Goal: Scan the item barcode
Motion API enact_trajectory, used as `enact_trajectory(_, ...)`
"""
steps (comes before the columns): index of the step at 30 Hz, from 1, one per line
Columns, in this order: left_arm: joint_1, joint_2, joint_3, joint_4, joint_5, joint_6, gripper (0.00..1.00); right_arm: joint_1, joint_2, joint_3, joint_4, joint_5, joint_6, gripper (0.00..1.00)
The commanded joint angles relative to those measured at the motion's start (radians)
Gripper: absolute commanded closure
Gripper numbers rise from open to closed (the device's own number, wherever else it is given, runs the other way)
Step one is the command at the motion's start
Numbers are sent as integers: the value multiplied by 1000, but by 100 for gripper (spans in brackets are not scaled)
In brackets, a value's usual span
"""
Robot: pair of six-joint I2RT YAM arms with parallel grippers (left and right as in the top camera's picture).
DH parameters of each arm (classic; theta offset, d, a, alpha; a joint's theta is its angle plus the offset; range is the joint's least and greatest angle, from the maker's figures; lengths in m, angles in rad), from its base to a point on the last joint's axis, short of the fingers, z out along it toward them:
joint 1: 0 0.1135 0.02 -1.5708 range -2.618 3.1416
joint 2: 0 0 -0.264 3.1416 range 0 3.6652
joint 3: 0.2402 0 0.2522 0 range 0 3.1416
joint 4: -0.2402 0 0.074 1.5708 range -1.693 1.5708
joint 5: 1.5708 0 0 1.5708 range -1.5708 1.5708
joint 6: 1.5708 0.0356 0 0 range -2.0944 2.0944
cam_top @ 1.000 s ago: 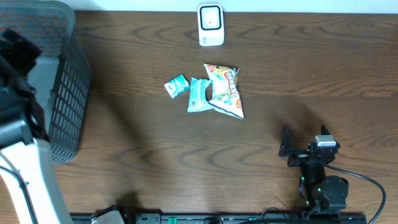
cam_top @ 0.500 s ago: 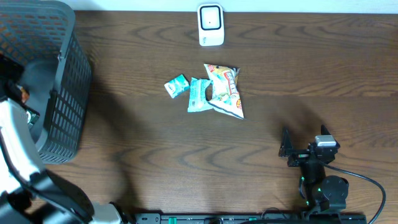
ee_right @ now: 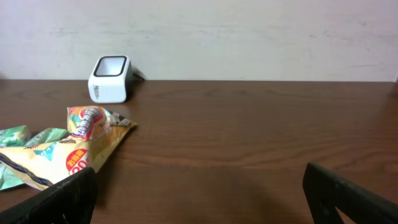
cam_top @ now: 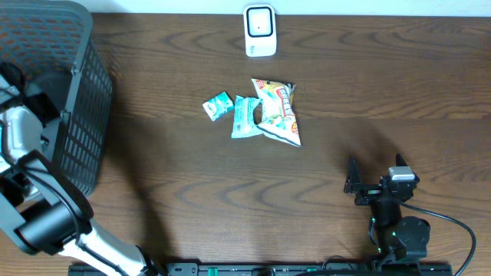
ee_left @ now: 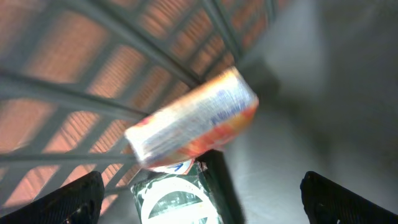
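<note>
The orange and silver packet (ee_left: 196, 118) leans ahead of my left gripper's fingers, so I should push the gripper deeper toward the basket's mesh side next, to get its fingers on both sides of the packet.
My left gripper (ee_left: 202, 190) is open inside the dark mesh basket (cam_top: 84, 115) at the table's left edge. In the left wrist view an orange and silver packet (ee_left: 196, 118) lies blurred just ahead of the fingers, leaning against the mesh wall. A green and white packet (ee_left: 177, 199) lies between the open fingers, untouched as far as I can see. The white barcode scanner (cam_top: 260, 31) stands at the table's far edge. My right gripper (cam_top: 375, 167) hovers open and empty at the near right, facing the scanner (ee_right: 109, 79).
A yellow snack bag (cam_top: 278, 111) and two teal packets (cam_top: 245, 116) (cam_top: 218, 105) lie in a cluster at mid-table, in front of the scanner. The snack bag (ee_right: 74, 146) shows at the left of the right wrist view.
My left arm has swung and dropped over the basket, and its outline in the overhead view has shifted. The right arm and the packets on the table have not moved.
</note>
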Motion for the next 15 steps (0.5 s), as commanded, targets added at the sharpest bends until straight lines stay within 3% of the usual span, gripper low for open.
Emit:
enact_trajectory(1, -1, 35, 19, 26, -104, 212, 1, -4, -2, -1, -5, 5, 10, 1)
enact_trajectory(9, -14, 42, 19, 87, -124, 441, 2, -4, -2, -1, -5, 5, 10, 1)
enact_trajectory(15, -35, 42, 18, 113, -76, 495, 9, -4, -2, -1, -5, 5, 10, 1)
